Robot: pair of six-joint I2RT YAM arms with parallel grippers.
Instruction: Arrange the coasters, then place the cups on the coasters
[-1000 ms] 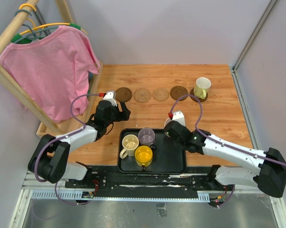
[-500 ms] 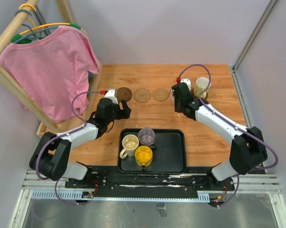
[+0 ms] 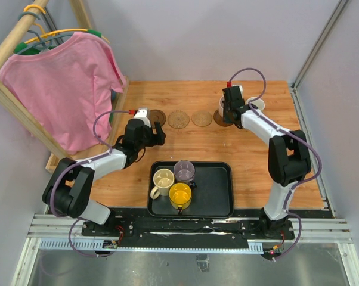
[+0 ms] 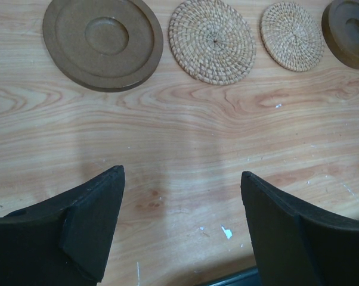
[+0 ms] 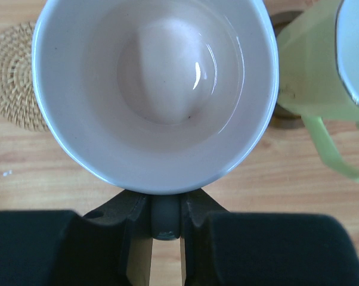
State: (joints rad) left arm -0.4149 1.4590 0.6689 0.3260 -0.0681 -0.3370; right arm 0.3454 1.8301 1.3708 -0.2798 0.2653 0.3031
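Note:
Next I will bring the pale pink cup down in my right gripper onto the dark brown fourth coaster (image 3: pixel 219 119) and release the handle, since the coaster lies below both.
Five coasters lie in a row at the back: dark brown (image 3: pixel 156 116) (image 4: pixel 102 42), tan (image 3: pixel 178 119) (image 4: pixel 212 40), tan (image 3: pixel 201 118) (image 4: pixel 291 36), dark brown (image 3: pixel 223 120) (image 4: pixel 349 30), and one (image 5: pixel 285 119) under the yellow-green cup (image 3: pixel 255 105) (image 5: pixel 310 65). My right gripper (image 3: pixel 228 109) (image 5: pixel 165 217) is shut on the pale pink cup's handle. That cup (image 3: pixel 222 103) (image 5: pixel 152 89) is over the fourth coaster; whether it rests there is hidden. My left gripper (image 3: pixel 154 132) (image 4: pixel 182 179) is open over bare wood, just before the first coaster. The cream (image 3: pixel 163 179), grey-purple (image 3: pixel 183 170) and yellow (image 3: pixel 180 194) cups stand in the tray.
The black tray (image 3: pixel 215 190) lies at the near middle. A wooden rack with a pink shirt (image 3: pixel 66 89) stands along the left side. Grey walls close the back and right.
My right arm has swung from beside the tray to the back row, carrying the pink cup over the fourth coaster. The left gripper crept slightly toward the coasters.

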